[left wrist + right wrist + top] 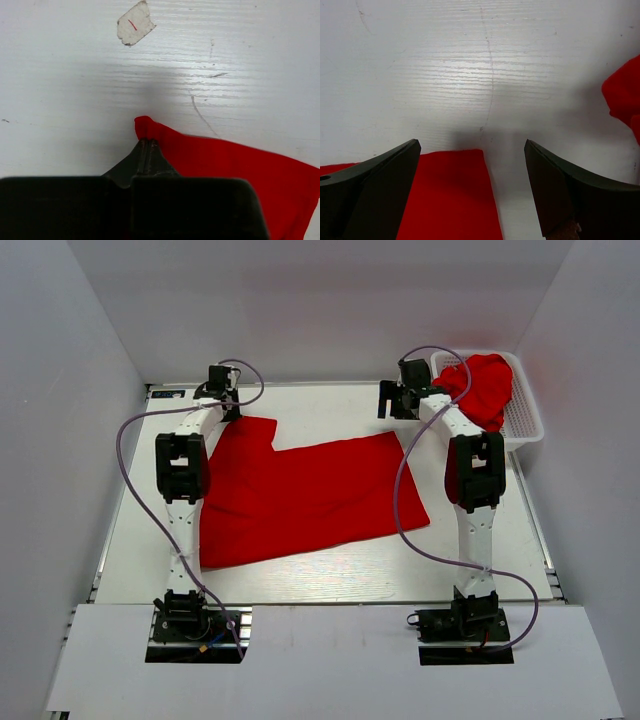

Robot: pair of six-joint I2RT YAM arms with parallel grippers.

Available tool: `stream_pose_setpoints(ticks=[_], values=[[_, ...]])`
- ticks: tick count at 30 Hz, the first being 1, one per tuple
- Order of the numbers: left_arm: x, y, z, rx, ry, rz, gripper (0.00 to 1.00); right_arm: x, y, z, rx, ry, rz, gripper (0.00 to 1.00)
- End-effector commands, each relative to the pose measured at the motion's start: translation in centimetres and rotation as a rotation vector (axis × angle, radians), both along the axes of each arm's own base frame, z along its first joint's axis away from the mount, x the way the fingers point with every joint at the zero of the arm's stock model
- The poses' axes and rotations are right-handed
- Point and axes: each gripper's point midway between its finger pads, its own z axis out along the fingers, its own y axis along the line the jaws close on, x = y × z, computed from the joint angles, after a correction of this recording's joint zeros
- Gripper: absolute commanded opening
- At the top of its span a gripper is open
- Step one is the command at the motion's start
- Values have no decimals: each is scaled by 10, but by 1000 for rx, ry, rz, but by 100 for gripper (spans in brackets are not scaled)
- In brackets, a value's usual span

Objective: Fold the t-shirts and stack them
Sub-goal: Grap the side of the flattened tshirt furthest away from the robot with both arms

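The t-shirt's far corner by the basket (476, 156) is slightly farther back and lower than my right gripper. I will move the gripper there, onto that corner.
A bright red t-shirt (300, 495) lies spread on the white table, partly folded. My left gripper (222, 390) is at its far left corner and is shut on that corner; in the left wrist view the tips (146, 142) pinch a small fold of the red cloth (235, 165). My right gripper (400, 398) is open above the shirt's far right corner; in the right wrist view that corner (455, 185) lies between my open fingers (385, 170), about midway. Another red t-shirt (482, 388) is bunched in the white basket (525, 418).
The white lattice basket stands at the back right corner of the table. White walls close in the table on the left, back and right. A small paper sticker (135, 23) is stuck on the table ahead of my left gripper.
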Motion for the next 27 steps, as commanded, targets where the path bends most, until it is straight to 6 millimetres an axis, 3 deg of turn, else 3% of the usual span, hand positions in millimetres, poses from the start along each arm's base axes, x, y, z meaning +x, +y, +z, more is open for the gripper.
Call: stream_pose_setpoints(ticks=[1,11,12,18,22,27], values=[[-29,-6,-24,0,109,-33,0,4,1,12,20,-27,-18,90],[-17,-1,32,9,-69,-3,0,-4,15,-15,50,58,7,90],[-20,1,27,18,-58,4,0,-7,18,-16,50,69,10,90],[-22,4,42,29,-95,18,0,-26,16,-42,-3,148,-13,89],[-25,0,43,8,-101,10,0,-42,15,-59,-58,202,-31,78],[-20,-7,49,-8,-135,-40,0,-36,14,-67,-82,190,-65,71]])
